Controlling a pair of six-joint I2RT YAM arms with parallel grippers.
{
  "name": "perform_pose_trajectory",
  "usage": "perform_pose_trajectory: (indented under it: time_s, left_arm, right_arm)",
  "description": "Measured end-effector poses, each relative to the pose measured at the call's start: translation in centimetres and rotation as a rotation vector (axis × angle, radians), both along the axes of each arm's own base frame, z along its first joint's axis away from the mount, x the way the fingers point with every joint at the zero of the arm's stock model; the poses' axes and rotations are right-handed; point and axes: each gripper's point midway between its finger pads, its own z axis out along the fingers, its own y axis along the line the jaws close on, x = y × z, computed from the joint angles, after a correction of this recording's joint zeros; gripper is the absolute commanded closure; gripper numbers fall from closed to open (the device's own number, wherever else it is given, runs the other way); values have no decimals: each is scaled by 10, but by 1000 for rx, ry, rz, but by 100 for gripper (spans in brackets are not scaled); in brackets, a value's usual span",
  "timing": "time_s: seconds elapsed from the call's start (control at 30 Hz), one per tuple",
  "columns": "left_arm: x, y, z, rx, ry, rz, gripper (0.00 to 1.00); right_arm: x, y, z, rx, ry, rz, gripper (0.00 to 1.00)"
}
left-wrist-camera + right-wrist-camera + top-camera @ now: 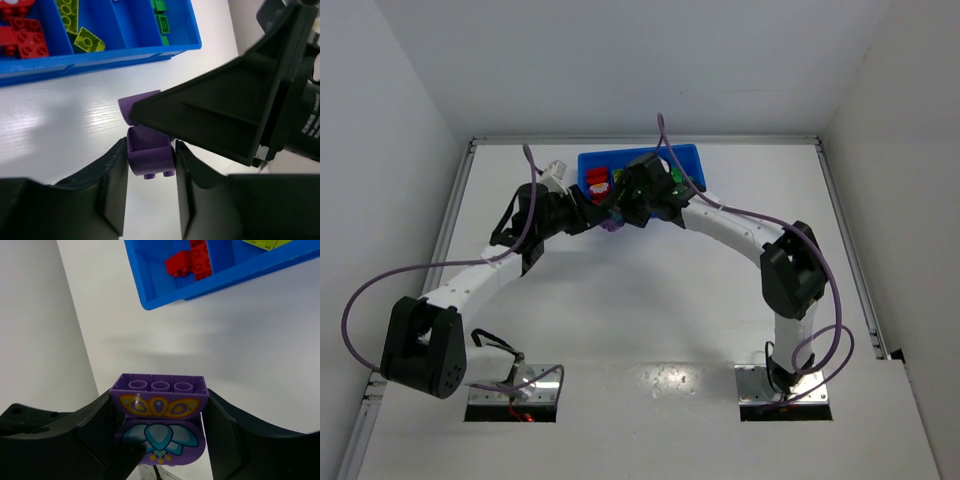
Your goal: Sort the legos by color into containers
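Note:
The container between yellow-green and green legos looks mostly empty, so I should pull my right gripper outward from my left gripper, over it, lower and release.
My two grippers meet over the white table, just in front of the blue tray (688,158). My right gripper (159,399) is shut on a purple lego cluster (160,407) printed with orange and teal petals. In the left wrist view my left gripper (150,146) is shut on that cluster's teal-petaled purple brick (148,159), under the right gripper's black finger (225,105). From above the purple lego (611,224) shows between both hands. The tray's containers (100,60) hold red legos (25,35), yellow-green legos (75,25) and green legos (161,20).
The table is bare left of the tray. White walls enclose the table on the left, right and back. Purple cables (380,285) loop off both arms.

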Motion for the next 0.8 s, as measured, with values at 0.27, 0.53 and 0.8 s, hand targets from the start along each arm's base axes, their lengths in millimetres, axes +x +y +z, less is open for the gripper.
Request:
perform_pose_trajectory:
  time_s: [0.27, 0.53, 0.8]
  left_arm:
    - [4, 2, 3, -3, -11, 21, 96]
    - [-23, 0, 5, -9, -19, -38, 100]
    - [-42, 4, 15, 47, -91, -80, 100]
  right_arm:
    - [11, 0, 7, -6, -22, -21, 100]
    - [48, -29, 13, -63, -116, -91, 100]
    - [110, -91, 6, -263, -293, -152, 100]
